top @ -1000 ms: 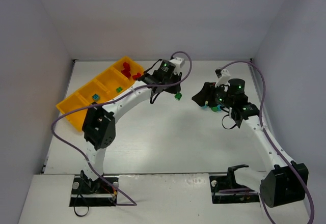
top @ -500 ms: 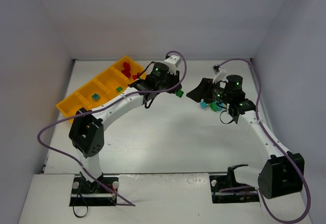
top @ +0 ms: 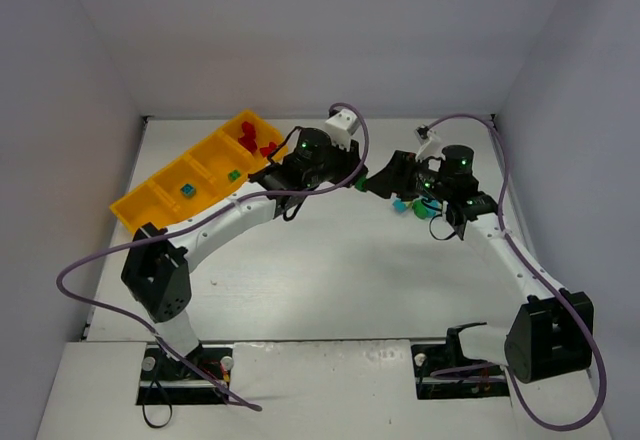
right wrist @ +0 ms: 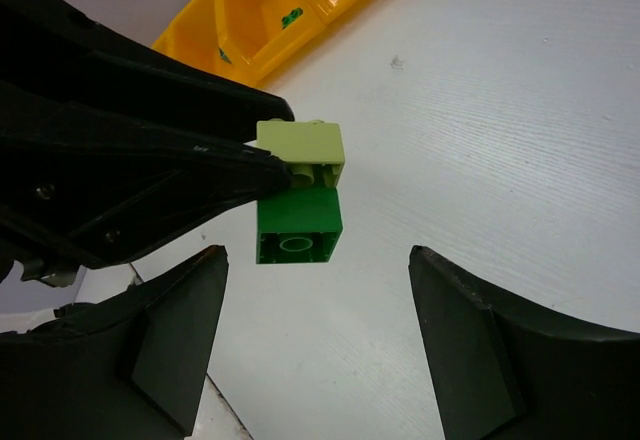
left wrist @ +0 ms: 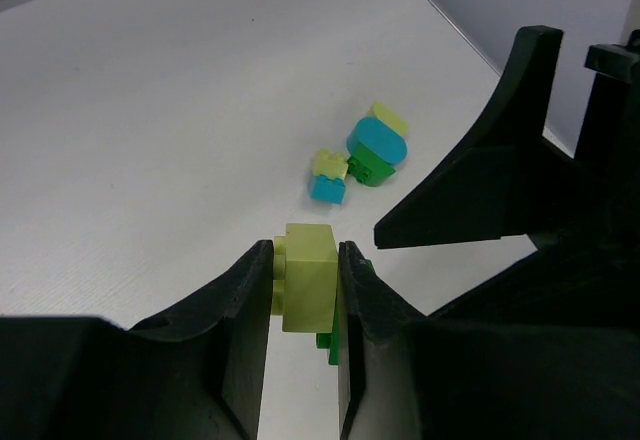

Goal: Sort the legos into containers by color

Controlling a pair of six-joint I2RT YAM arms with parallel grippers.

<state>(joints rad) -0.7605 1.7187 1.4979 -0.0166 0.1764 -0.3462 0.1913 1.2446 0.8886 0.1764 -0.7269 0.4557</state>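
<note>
My left gripper should next carry the yellow-green brick to the left in the top view, over the tray's empty end section [top: 150, 206], and let go of it.
My left gripper [left wrist: 305, 260] is shut on a yellow-green brick [left wrist: 308, 278] that has a green brick [left wrist: 328, 335] stuck to it, held above the table. In the right wrist view the yellow-green brick [right wrist: 300, 145] sits over the green brick [right wrist: 298, 225], just ahead of my open right gripper [right wrist: 318, 260]. From above, the two grippers meet tip to tip, left [top: 352, 180] and right [top: 380, 182]. The yellow-orange tray [top: 125, 207] holds red bricks [top: 255, 143], a green one [top: 233, 175] and a blue one [top: 186, 190].
Loose bricks lie on the table under the right arm: a light blue rounded one [left wrist: 378, 140] on a green one [left wrist: 370, 168] with a yellow-green one [left wrist: 388, 118], and a small blue and yellow-green pair [left wrist: 327, 182]. They show from above [top: 405, 206]. Walls enclose the table.
My left gripper has carried the joined bricks to the right. My right gripper has moved left to face it, and the green brick is now just ahead of its open fingers.
</note>
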